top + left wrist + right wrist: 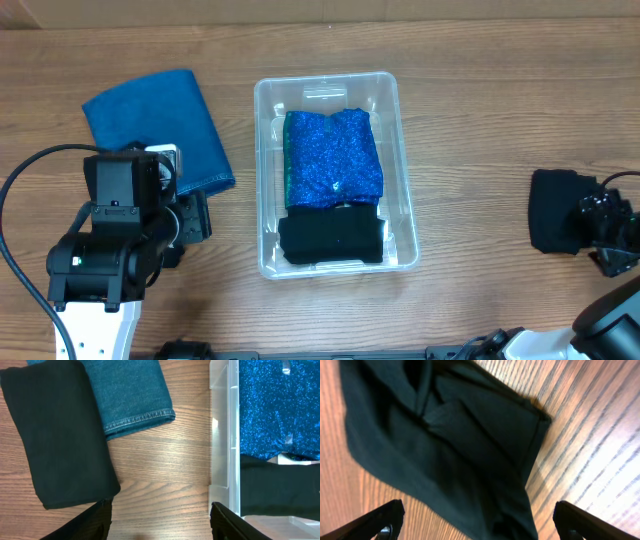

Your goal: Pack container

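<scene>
The bunched end of the black cloth farthest from the container is already between the open fingers, so the robot's right gripper should go down onto that end of the cloth next.
The clear container stands mid-table and holds a sparkly blue cloth and a folded black cloth at its near end. My left gripper is open and empty over bare wood just left of the container's wall, its fingers spread. Another folded black cloth lies to its left, overlapping a denim cloth. My right gripper is open at the far right, its fingers straddling a crumpled black cloth on the table.
The denim cloth lies at the back left, partly under my left arm. The right-hand black cloth sits near the table's right edge. Bare wood lies between the container and that cloth.
</scene>
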